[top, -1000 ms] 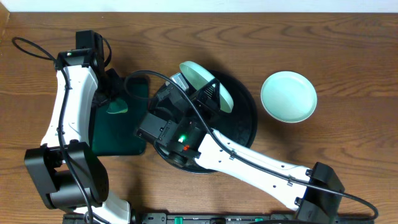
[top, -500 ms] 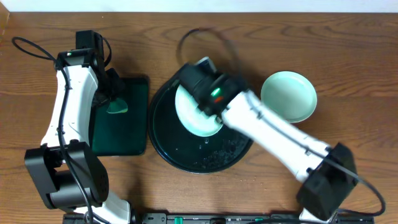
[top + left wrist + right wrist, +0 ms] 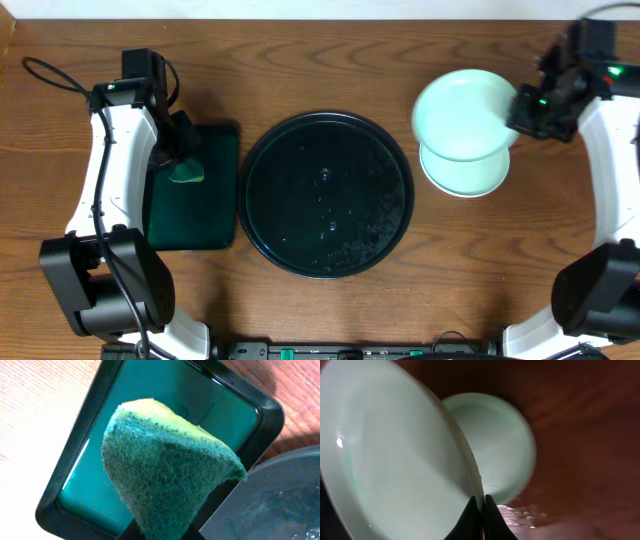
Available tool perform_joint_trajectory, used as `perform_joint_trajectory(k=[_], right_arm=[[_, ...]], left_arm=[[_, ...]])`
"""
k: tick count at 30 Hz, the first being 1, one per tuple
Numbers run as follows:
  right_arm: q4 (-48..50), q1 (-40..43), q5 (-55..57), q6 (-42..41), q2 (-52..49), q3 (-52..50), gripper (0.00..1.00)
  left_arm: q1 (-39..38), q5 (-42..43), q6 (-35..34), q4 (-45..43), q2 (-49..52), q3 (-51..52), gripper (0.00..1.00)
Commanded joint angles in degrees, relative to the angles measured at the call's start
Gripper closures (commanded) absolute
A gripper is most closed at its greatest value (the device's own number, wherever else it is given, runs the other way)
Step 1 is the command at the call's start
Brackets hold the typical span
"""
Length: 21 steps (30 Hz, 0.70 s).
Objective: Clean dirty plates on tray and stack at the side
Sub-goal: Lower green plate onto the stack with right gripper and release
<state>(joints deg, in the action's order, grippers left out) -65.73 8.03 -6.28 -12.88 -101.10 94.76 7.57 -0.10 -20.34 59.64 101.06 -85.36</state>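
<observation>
The lying turquoise plate (image 3: 495,445) sits below and back of my right gripper. Next, the right gripper brings the held one down and back onto it and releases the plate's rim.
My right gripper (image 3: 520,108) is shut on the rim of a pale turquoise plate (image 3: 462,112) and holds it in the air just above a second turquoise plate (image 3: 468,178) that lies on the bare wood at the right. In the right wrist view the held plate (image 3: 390,460) fills the left and the lying plate (image 3: 500,445) shows behind it; the fingers (image 3: 481,510) pinch the rim. The round black tray (image 3: 326,193) holds no plates, only wet spots. My left gripper (image 3: 178,158) is shut on a green and yellow sponge (image 3: 165,470) over the green tray. The white plate is out of view.
The rectangular dark-green tray (image 3: 195,215) stands left of the black tray; it also shows in the left wrist view (image 3: 150,390). Cables run at the far left and along the front edge. Bare wood lies at the back and at the front right.
My right arm has swung the turquoise plate from over the black tray to the right, above the plate on the wood. The left arm has not moved.
</observation>
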Motion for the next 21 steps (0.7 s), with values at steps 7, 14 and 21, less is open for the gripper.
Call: perform_joint_trajectory(k=[7,14,21], right_arm=[[20.44,4.63,0.44,-7.78,-0.28,-23.65,0.99],[29.29,2.99,-5.42,-7.54,-0.28,-28.72,0.73],[17.7,1.33,-5.77,-1.97,0.31,-18.56,0.24]], left_arm=[[0.17,-0.55,12.2,-0.59,0.42,-1.09,0.93],[0.17,-0.55,12.22,-0.85,1.92,-0.59,0.93],[0.17,-2.95,16.15,-0.85,1.92,1.29,0.93]])
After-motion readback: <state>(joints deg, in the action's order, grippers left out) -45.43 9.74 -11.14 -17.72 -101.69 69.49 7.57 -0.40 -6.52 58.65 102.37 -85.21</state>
